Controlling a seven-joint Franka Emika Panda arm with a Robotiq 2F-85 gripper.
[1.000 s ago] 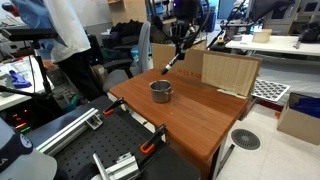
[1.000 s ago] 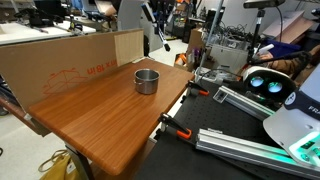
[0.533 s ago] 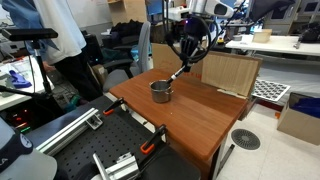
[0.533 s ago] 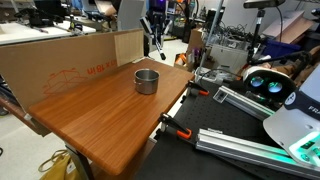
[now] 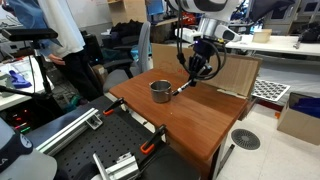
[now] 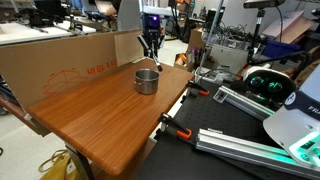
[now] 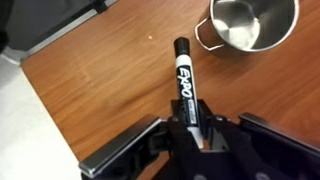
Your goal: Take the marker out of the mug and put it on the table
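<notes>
The marker (image 5: pixel 184 86) already hangs clear of the mug. It should next go down with my gripper's fingers to the bare wood beside the mug below them, and be released there.
My gripper (image 7: pixel 188 128) is shut on the marker (image 7: pixel 185 82), a black EXPO pen that points away from the jaws over the wood. In an exterior view the marker (image 5: pixel 184 86) hangs slanted from the gripper (image 5: pixel 196 70), its tip low beside the mug (image 5: pixel 161 91). The mug is grey metal, upright and empty inside, at the top right of the wrist view (image 7: pixel 252 24). In an exterior view the gripper (image 6: pixel 150 50) hovers just behind the mug (image 6: pixel 147 81). The reddish-brown table (image 5: pixel 215 112) lies under both and also shows in an exterior view (image 6: pixel 100 125).
A pale plywood panel (image 5: pixel 229 72) stands at the table's back edge. A cardboard board (image 6: pixel 60 65) lines one long side. Clamps (image 6: pixel 178 130) grip the table's edge. A person (image 5: pixel 65 40) stands beyond the table, by white desks.
The gripper has come down and moved across to the right in exterior view 1 with the marker in it; the marker's tip is now low near the mug's side.
</notes>
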